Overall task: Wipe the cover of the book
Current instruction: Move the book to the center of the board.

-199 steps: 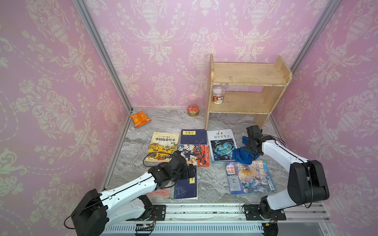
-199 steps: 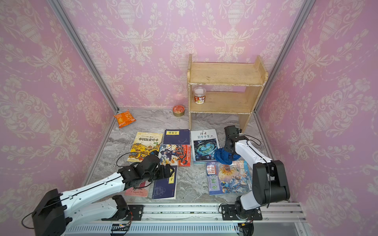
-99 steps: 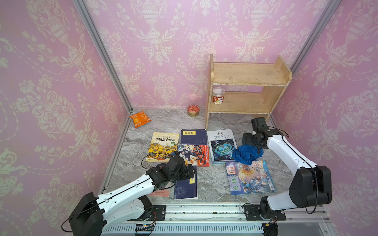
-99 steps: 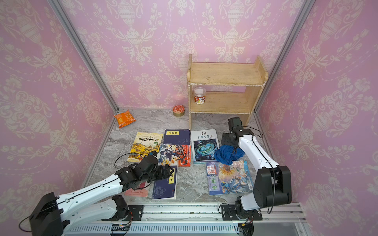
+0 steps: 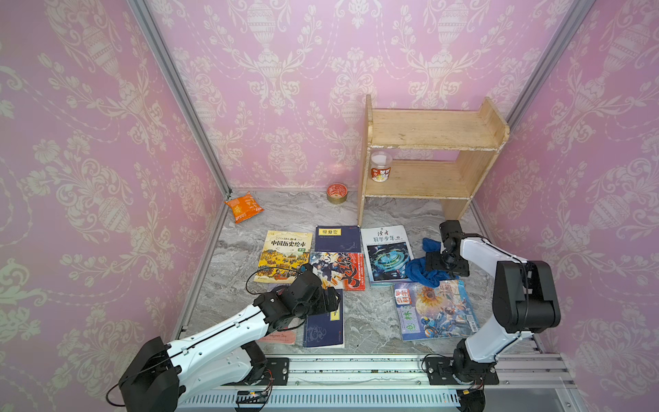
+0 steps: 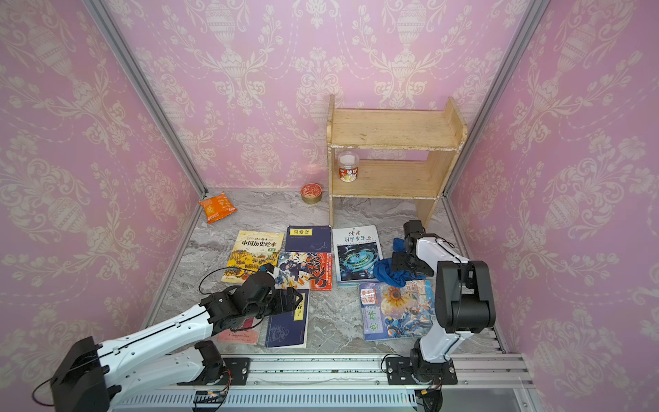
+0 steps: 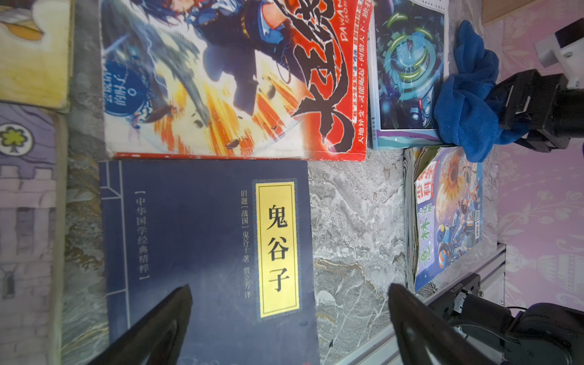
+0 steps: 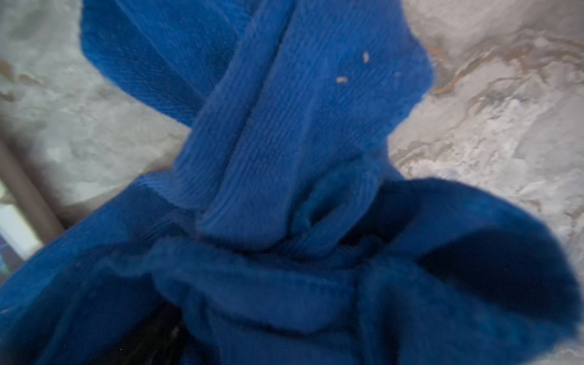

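My right gripper eases outward toward the wooden shelf next and closes on the bunched folds of the cloth (image 5: pixel 428 270), because they lie between its open fingers.
A crumpled blue cloth (image 5: pixel 422 271) (image 6: pixel 387 273) lies on the marble floor, overlapping the corner of a book with a blue swirl cover (image 5: pixel 387 255) and the top edge of a sunflower magazine (image 5: pixel 435 310). My right gripper (image 5: pixel 445 265) (image 7: pixel 518 117) sits right over the cloth with its jaws apart and folds bunched between them. The cloth (image 8: pixel 284 126) fills the right wrist view and hides the fingers. My left gripper (image 5: pixel 330 299) (image 7: pixel 289 316) hovers open above a dark blue book (image 5: pixel 324 321) (image 7: pixel 205 252) with a yellow title label, holding nothing.
A red comic (image 5: pixel 338 269), a yellow picture book (image 5: pixel 285 257), a navy book (image 5: pixel 337 237) and a pink book (image 5: pixel 281 337) also lie on the floor. At the back stand a wooden shelf (image 5: pixel 428 142) holding a cup (image 5: pixel 381 171) and, on the floor to its left, a tin (image 5: pixel 336 193) and an orange packet (image 5: pixel 243 207).
My right arm came down onto the cloth, its jaws now wider. The cloth has stayed where it was. My left arm has barely moved.
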